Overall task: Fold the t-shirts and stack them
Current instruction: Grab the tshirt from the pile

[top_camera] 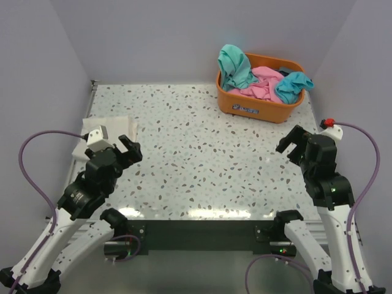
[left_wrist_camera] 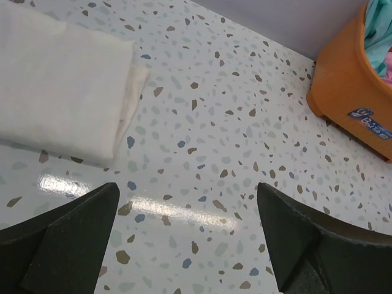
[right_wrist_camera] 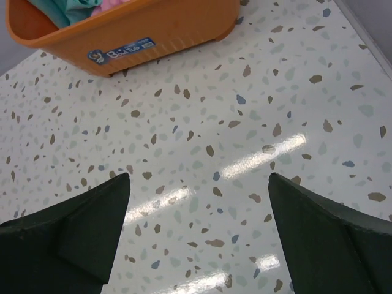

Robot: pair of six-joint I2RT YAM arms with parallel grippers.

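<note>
My right gripper moves outward over the front rim of the tub (top_camera: 257,109) next, then down onto the uncovered second teal t-shirt's fold beside the pink t-shirt (top_camera: 262,84).
A folded cream-white t-shirt (top_camera: 110,130) lies flat at the table's left edge; it also shows in the left wrist view (left_wrist_camera: 61,79). A teal t-shirt (top_camera: 234,64), a pink t-shirt (top_camera: 262,84) and a second teal t-shirt (top_camera: 293,86) are heaped in the orange tub (top_camera: 257,109). A bit of dark grey shirt (top_camera: 285,70) shows at the tub's back. My left gripper (top_camera: 125,149) is open and empty, just right of the cream-white shirt. My right gripper (top_camera: 293,142) is open and empty, in front of the tub.
The orange tub stands at the back right of the speckled table (top_camera: 202,159); it shows in the left wrist view (left_wrist_camera: 349,92) and the right wrist view (right_wrist_camera: 122,30). Grey walls close in the table at the back and both sides.
</note>
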